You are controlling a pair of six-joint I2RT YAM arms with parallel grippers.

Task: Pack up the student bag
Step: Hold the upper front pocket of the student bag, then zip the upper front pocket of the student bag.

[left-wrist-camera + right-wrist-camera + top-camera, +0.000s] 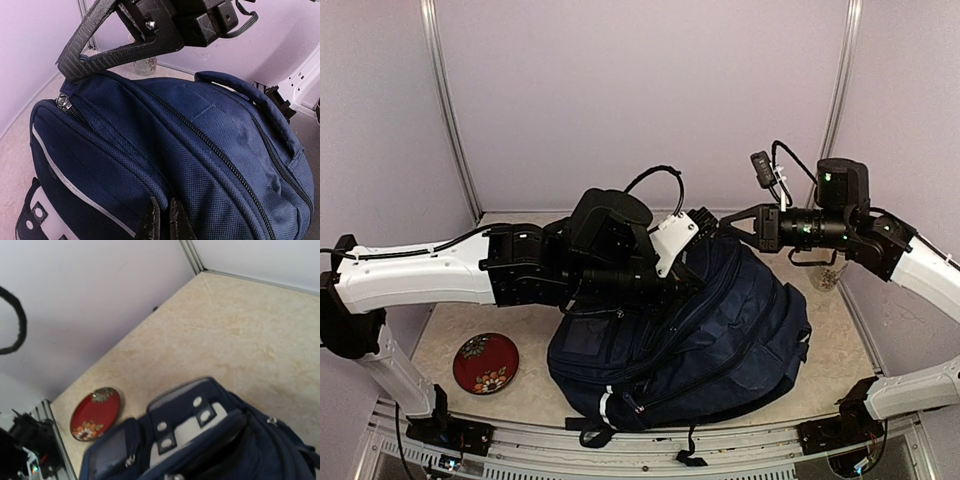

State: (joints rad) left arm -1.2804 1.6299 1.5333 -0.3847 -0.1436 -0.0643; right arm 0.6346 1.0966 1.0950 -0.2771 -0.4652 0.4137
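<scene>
The robot's left hand will next pull the piping fold of the bag down and back toward the table's near edge [655,428], and then it will open.
The student bag [720,335], navy blue with thin white stripes, stands in the middle of the table. It fills the left wrist view [210,150]. In the right wrist view [215,440] its white patch with square marks shows. My left gripper [688,280] is on the bag's upper left side. In its own view [164,222] the fingers are shut on a fold of the bag's piping. My right gripper [720,225] reaches in from the right. Its fingers meet at the tip [67,70] on the bag's top seam, beside a zip pull [62,101]. The right fingers are out of their own wrist view.
A red flowered plate [485,362] lies at the front left, and shows in the right wrist view [95,412]. A small glass jar [828,275] stands at the back right near the wall [145,65]. My left arm's cable arches over the bag's top.
</scene>
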